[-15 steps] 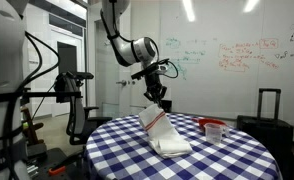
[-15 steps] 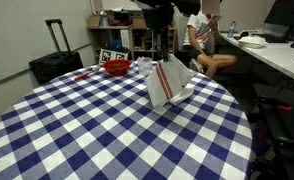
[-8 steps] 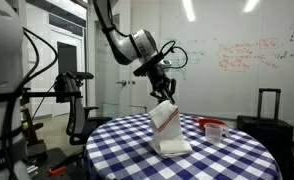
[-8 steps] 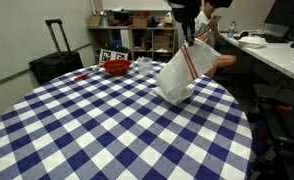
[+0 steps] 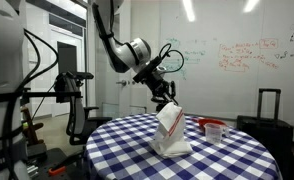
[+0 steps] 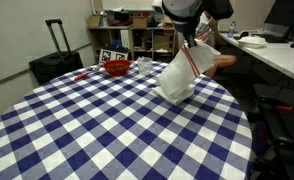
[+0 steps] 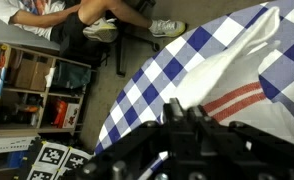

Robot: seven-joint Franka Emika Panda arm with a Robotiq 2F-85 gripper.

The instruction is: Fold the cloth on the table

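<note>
The cloth's upper end is still held high above the table, and the cloth's resting lower end [image 5: 173, 149] is below my gripper, so my gripper needs to bring the upper end down over it and let go.
The cloth [image 5: 170, 130] is a white towel with a thin red stripe. It hangs lifted by one end above the round checked table [image 5: 127, 150], its lower end still resting on the table. In an exterior view the cloth [image 6: 184, 72] shows its red stripe near the top. My gripper [image 5: 168, 100] is shut on the cloth's upper end, also seen from an exterior view [image 6: 194, 40]. In the wrist view the gripper [image 7: 183, 110] pinches the cloth [image 7: 227, 75], with the red stripe to the right of the fingers.
A red bowl [image 6: 115, 68] and a small clear cup [image 6: 142, 63] stand at the table's far side. An orange-handled spoon lies near the red bowl. A black suitcase [image 6: 57, 62], shelves and a seated person [image 6: 215, 50] lie beyond the table.
The gripper has lifted the cloth's end higher and carried it sideways over the table; the cloth now hangs more upright, with less lying flat.
</note>
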